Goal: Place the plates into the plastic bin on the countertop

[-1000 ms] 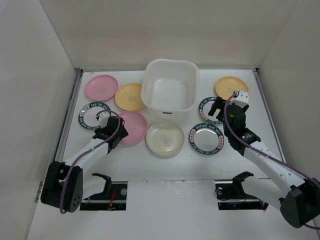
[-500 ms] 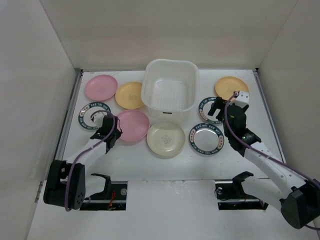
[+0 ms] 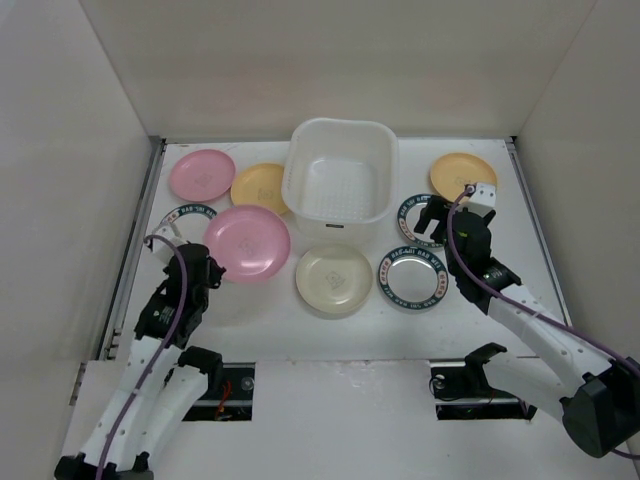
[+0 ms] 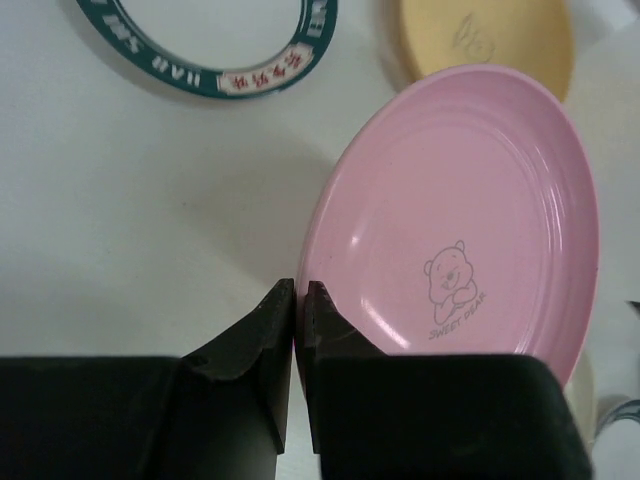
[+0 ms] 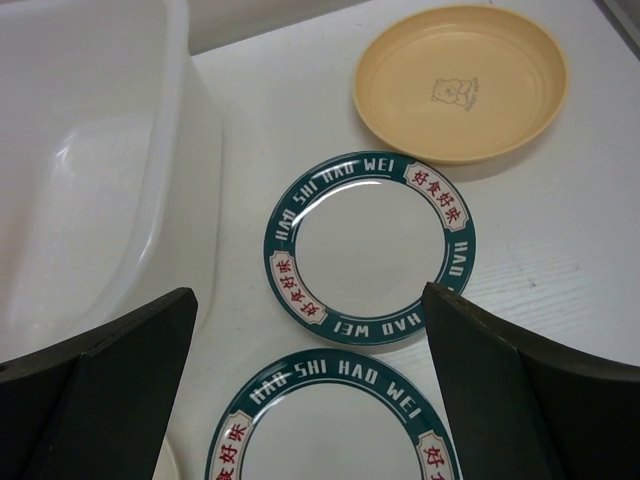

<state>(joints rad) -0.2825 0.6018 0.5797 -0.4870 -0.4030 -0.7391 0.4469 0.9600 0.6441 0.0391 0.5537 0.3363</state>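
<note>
My left gripper rises next, moves outward past the yellow-orange plate to the bin (image 3: 340, 183), and lowers inside, where the bin's bottom lies open and empty.
My left gripper (image 3: 207, 268) (image 4: 300, 291) is shut on the rim of a pink plate (image 3: 247, 243) (image 4: 470, 220), which hangs tilted above the countertop (image 3: 300, 325). On the surface lie a second pink plate (image 3: 202, 174), a yellow-orange plate (image 3: 260, 187) (image 4: 490, 40), a cream plate (image 3: 334, 278) and a green-rimmed plate (image 3: 183, 217) (image 4: 210, 40). The plastic bin (image 3: 340, 183) (image 5: 90, 150) stands at the back middle with nothing in it. My right gripper (image 3: 437, 215) (image 5: 308, 295) hangs open over two green-rimmed plates (image 5: 372, 245) (image 5: 335, 430), near another yellow-orange plate (image 3: 463, 176) (image 5: 460, 80).
White walls close in the countertop on the left, the back and the right. The bin's wall stands just left of my right gripper's left finger (image 5: 120, 380). Both arm bases sit at the near edge.
My left gripper has shut on the pink plate's rim and lifted it off the countertop, while the left arm swung back and to the left. The right arm has not moved.
</note>
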